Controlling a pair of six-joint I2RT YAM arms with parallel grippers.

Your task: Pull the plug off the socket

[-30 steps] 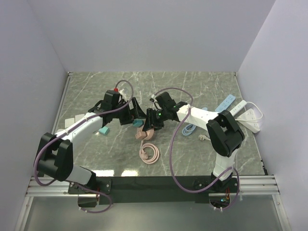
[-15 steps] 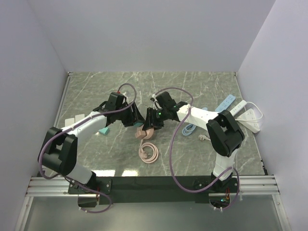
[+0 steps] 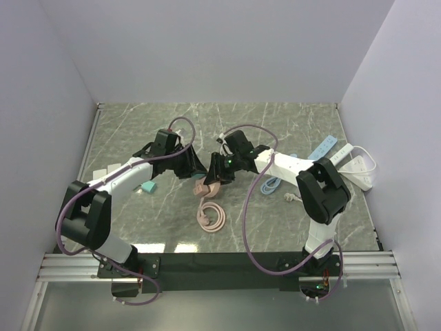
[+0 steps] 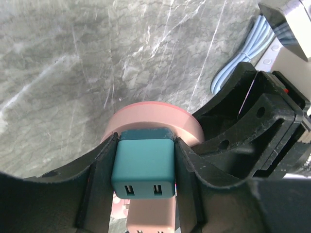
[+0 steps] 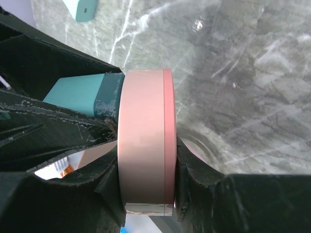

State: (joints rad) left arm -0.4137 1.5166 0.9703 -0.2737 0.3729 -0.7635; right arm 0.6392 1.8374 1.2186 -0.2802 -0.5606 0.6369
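Observation:
The plug goes to the left in the top view and down beside the second teal charger [image 3: 151, 177] next, where my left gripper releases it, as the socket is clamped.
A teal USB plug [image 4: 143, 166] sits in a round pink socket [image 4: 155, 120], held above the middle of the table [image 3: 207, 186]. My left gripper [image 4: 143, 170] is shut on the teal plug, a finger on each side. My right gripper [image 5: 146, 160] is shut on the pink socket [image 5: 145, 141], squeezing its two flat faces. In the right wrist view the plug [image 5: 82, 94] still meets the socket's face. The two grippers meet in the top view, left [image 3: 195, 165] and right [image 3: 216, 170]. The socket's pink cable [image 3: 211, 216] lies coiled below.
A second teal charger [image 3: 147, 187] lies left of the grippers, also seen in the right wrist view [image 5: 80, 8]. A light blue cable [image 3: 270, 185], a blue power strip [image 3: 325, 147] and white power strips [image 3: 355, 167] lie at the right. White blocks [image 3: 103, 172] lie far left.
My left gripper moved right to the socket and closed on the teal plug. The right gripper stayed on the socket, which shifted slightly.

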